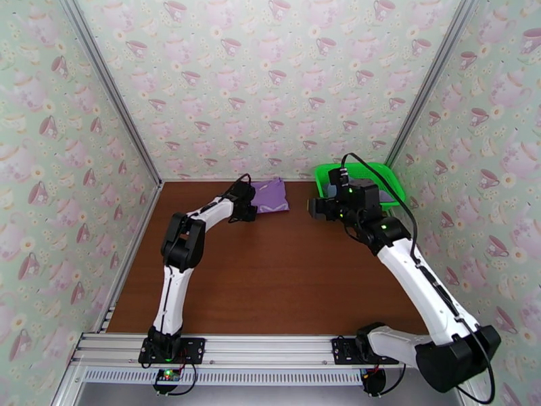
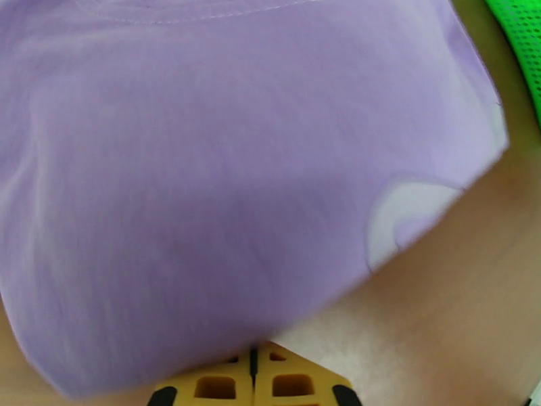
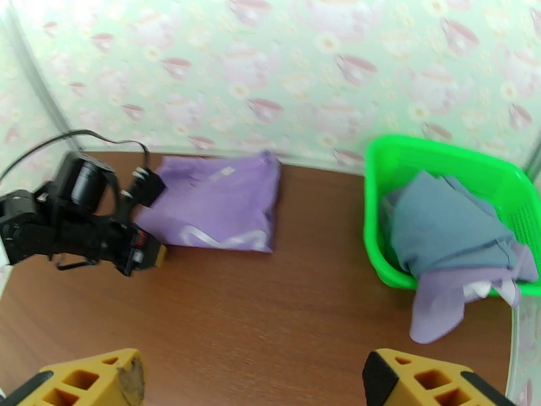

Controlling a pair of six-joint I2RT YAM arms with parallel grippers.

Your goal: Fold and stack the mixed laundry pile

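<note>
My right gripper is open and will move outward and down into the green basket, onto the blue-grey garment (image 3: 446,224), because that garment lies on top of the lavender-grey one.
A bright purple shirt (image 1: 270,196) lies folded flat at the back of the brown table; its white mark (image 2: 406,211) shows near one corner. My left gripper (image 1: 245,210) sits at the shirt's near left edge, its yellow fingers (image 2: 253,387) pressed shut together with no cloth seen between them. My right gripper (image 3: 250,387) hovers open near the green basket, with nothing between its fingers. A dusty blue-grey garment (image 3: 446,224) fills the green basket (image 3: 379,218). Beneath it a pale lavender-grey garment (image 3: 439,306) hangs over the basket's near rim.
The green mesh basket (image 1: 389,181) stands in the back right corner against the teacup-patterned walls. Bare brown table (image 1: 270,279) stretches from the shirt toward the arm bases. The left arm's black wrist (image 3: 74,218) lies just left of the shirt.
</note>
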